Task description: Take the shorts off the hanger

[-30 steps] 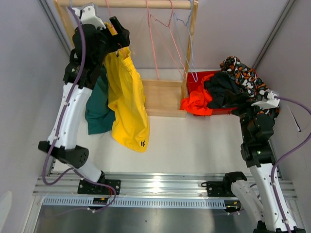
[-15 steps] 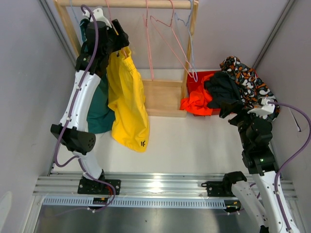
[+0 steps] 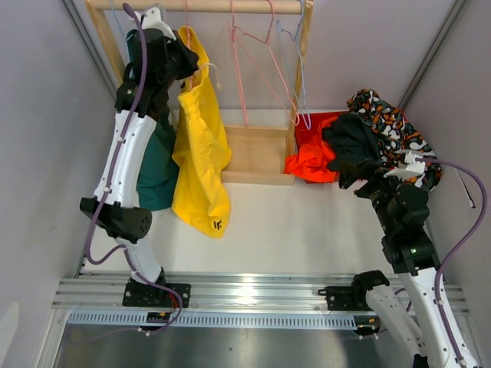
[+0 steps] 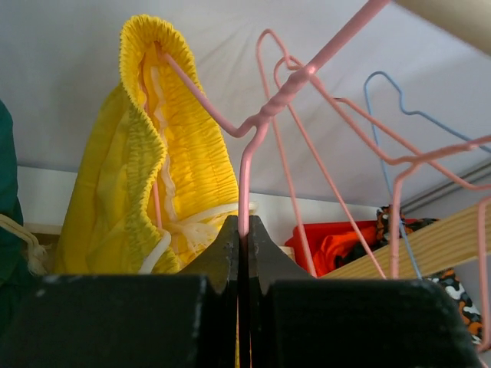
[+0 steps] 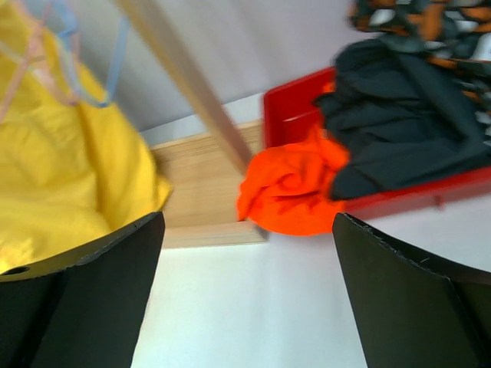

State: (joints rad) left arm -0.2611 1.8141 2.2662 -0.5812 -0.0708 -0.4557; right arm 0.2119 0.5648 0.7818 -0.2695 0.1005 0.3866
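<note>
My right gripper moves up and across from the bin [image 3: 311, 124] onto the shorts' near side below the waistband next, since my left gripper holds the yellow shorts' hanger.
The yellow shorts [image 3: 201, 153] hang by the waistband [image 4: 153, 146] from a pink hanger [image 4: 247, 169] on the wooden rail [image 3: 199, 6]. My left gripper [image 3: 184, 57] is up by the rail, shut on that hanger's wire stem [image 4: 245, 226] just under the twist. Dark green shorts [image 3: 157, 165] hang behind my left arm. My right gripper [image 5: 249, 299] stands open and empty low over the table, facing the red bin [image 3: 311, 124]. Bright orange shorts [image 5: 288, 188], black shorts [image 5: 406, 130] and patterned shorts [image 3: 383, 115] lie heaped in and over the bin.
Empty pink hangers [image 3: 253, 69] and a blue hanger [image 3: 299, 77] dangle from the rail's right half. The rack's wooden base [image 3: 257, 153] sits under them, and its right post [image 5: 192, 84] stands beside the bin. Grey walls close in on both sides.
My left gripper went from open to shut on the pink hanger wire as it moved down a little. The yellow shorts shifted with it. My right arm swung slightly left, still open.
</note>
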